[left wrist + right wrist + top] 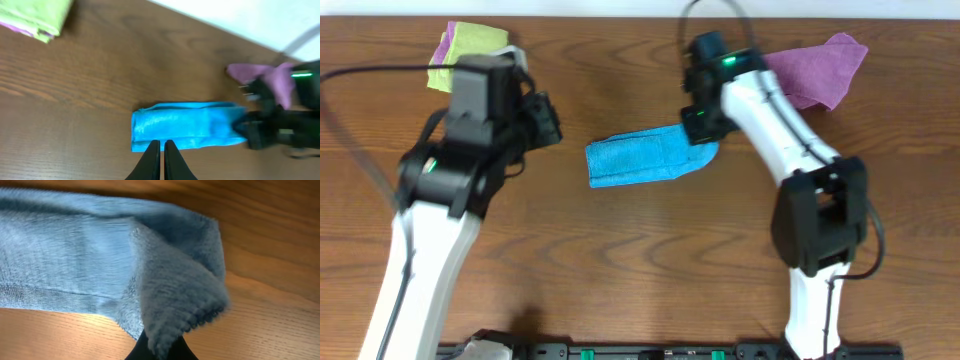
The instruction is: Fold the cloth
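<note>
My right gripper next brings the held end of the cloth across to the left in the overhead view, onto the cloth's flat, uncovered end (603,164), and releases.
The blue cloth (638,160) lies as a long folded strip in the middle of the wooden table. It also shows in the left wrist view (185,125) and the right wrist view (75,255). My right gripper (702,128) is shut on the cloth's right end and lifts that corner (175,305) up and over the strip; its fingers (159,352) are mostly hidden under the fabric. My left gripper (548,118) is shut and empty, off to the left of the cloth; in the left wrist view its fingertips (161,146) appear just before the cloth's near edge.
A folded yellow-green cloth (467,45) on a purple one lies at the back left. A crumpled purple cloth (820,68) lies at the back right, behind the right arm.
</note>
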Controlling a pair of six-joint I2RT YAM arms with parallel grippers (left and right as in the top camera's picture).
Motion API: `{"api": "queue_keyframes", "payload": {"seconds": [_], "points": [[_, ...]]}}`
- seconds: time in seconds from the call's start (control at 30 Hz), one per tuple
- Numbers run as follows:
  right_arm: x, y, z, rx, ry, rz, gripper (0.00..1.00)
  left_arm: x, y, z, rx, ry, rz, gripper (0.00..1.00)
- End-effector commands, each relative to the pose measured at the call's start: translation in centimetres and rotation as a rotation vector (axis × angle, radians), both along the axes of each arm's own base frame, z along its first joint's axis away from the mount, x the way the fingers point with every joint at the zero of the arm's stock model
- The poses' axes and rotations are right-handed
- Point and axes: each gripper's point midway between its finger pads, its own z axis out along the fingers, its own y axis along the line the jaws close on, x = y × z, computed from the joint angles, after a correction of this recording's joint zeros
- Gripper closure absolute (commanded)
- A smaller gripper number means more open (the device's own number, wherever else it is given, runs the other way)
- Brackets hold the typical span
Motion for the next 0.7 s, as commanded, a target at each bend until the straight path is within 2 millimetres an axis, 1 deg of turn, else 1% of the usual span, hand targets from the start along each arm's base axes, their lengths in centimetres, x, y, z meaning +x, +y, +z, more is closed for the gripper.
{"api": "queue_keyframes", "payload": {"seconds": [0.0, 0.07, 0.17, 0.2, 0.27, 0.33, 0.47, 0.57, 0.67], "points": [[-0.2, 1.8, 0.8, -0.158, -0.099, 0.05, 0.99, -2.1, 1.1, 3.3, 0.004, -0.095, 0.017, 0.94], [-0.6, 3.9, 1.1, -0.184, -0.142, 0.093, 0.99, -3.5, 1.7, 4.7, 0.004, -0.137, 0.03, 0.94], [-1.4, 7.9, 1.4, -0.17, -0.205, 0.174, 0.99, -6.1, 2.3, 6.7, -0.007, -0.197, 0.035, 0.94], [-1.6, 8.9, 1.3, -0.161, -0.218, 0.192, 0.99, -7.0, 2.4, 7.2, -0.013, -0.213, 0.032, 0.94], [-1.9, 10.4, 1.0, -0.146, -0.234, 0.218, 0.99, -8.5, 2.8, 8.0, -0.018, -0.239, 0.033, 0.94], [-2.2, 11.3, 0.4, -0.138, -0.231, 0.238, 0.99, -9.7, 3.0, 8.5, -0.023, -0.259, 0.033, 0.94], [-3.1, 12.8, -1.6, -0.112, -0.184, 0.279, 0.99, -11.9, 3.5, 9.1, -0.028, -0.283, 0.034, 0.94], [-4.0, 13.8, -2.7, -0.088, -0.146, 0.32, 0.99, -12.7, 3.7, 8.9, -0.025, -0.275, 0.033, 0.94], [-4.4, 14.5, -2.8, -0.084, -0.148, 0.339, 0.99, -13.1, 3.8, 8.2, -0.013, -0.247, 0.029, 0.94]]}}
